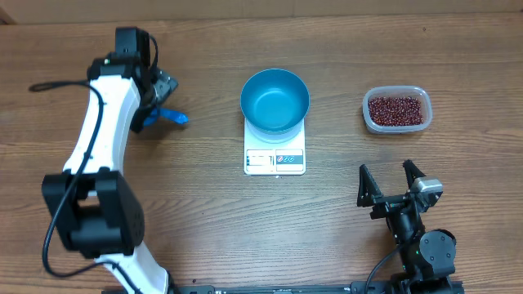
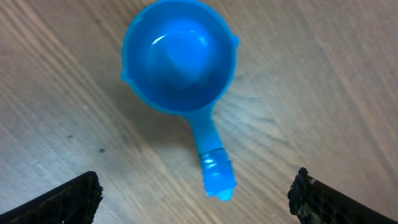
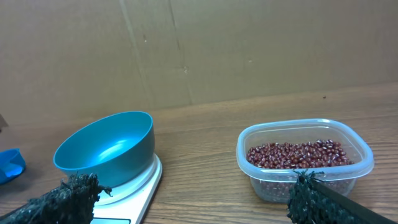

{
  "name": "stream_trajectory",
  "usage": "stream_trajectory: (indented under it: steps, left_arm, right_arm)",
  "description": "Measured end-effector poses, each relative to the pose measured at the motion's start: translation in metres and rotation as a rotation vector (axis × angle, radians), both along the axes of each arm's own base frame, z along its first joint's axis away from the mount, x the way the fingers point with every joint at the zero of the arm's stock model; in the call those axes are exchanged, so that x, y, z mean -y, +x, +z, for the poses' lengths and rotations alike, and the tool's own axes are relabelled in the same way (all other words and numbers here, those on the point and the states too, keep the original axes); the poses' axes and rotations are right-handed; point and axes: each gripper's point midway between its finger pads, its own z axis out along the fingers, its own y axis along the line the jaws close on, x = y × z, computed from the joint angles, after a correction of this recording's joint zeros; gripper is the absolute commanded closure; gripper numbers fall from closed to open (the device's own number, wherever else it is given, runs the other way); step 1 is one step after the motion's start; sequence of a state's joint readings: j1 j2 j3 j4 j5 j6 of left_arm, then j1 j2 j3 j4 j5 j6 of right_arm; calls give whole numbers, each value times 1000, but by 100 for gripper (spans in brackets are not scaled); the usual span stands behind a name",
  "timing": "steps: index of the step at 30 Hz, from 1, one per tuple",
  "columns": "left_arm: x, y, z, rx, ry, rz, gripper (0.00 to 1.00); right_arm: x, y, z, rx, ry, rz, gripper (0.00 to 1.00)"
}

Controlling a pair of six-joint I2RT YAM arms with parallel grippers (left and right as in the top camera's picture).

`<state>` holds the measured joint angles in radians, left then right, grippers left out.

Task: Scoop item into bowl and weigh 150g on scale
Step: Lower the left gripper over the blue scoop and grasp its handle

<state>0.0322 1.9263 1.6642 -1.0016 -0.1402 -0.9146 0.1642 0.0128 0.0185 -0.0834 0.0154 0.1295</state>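
Note:
The scoop's handle already points between the open fingers of my left gripper. My left gripper will move down next toward the small blue scoop [image 1: 169,117], around the neck of the scoop's handle beside the cup.
The bright blue bowl [image 1: 274,100] stands empty on the white scale [image 1: 274,161] at the table's middle. Dark red beans [image 1: 397,109] fill a clear tub [image 1: 418,94] to the right of it. My left gripper [image 1: 155,102] hangs open above a small blue scoop [image 1: 169,117] at the far left. In the left wrist view the scoop's cup [image 2: 179,56] lies ahead and its handle [image 2: 211,155] reaches down between my wide-open left gripper [image 2: 196,186]. My right gripper [image 1: 385,170] is open and empty near the front edge. Its view shows bowl [image 3: 106,149], scale [image 3: 140,190], beans [image 3: 298,154] and right gripper [image 3: 193,190].
A brown cardboard wall [image 3: 249,43] closes the back of the table. A black cable [image 1: 49,85] lies at the far left. The scoop's edge [image 3: 9,165] shows at the left border of the right wrist view.

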Motion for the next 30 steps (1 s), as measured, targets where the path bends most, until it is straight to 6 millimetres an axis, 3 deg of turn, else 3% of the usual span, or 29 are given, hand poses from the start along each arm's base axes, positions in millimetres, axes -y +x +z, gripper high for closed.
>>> stream_trajectory:
  steps: [3, 10, 23, 30]
  left_arm:
    - [5, 14, -4, 5, -39, 19, 0]
    - [13, 13, -26, -32, -121, 138, 0]
    - [9, 18, -28, -15, -110, 176, 0]
    - [9, 12, -82, -139, -102, 183, 0]
  right_arm:
    - [0, 0, 0, 0, 0, 0, 0]
    - [0, 0, 0, 0, 0, 0, 0]
    - [0, 0, 0, 1, 0, 0, 0]
    - [0, 0, 0, 0, 0, 0, 0]
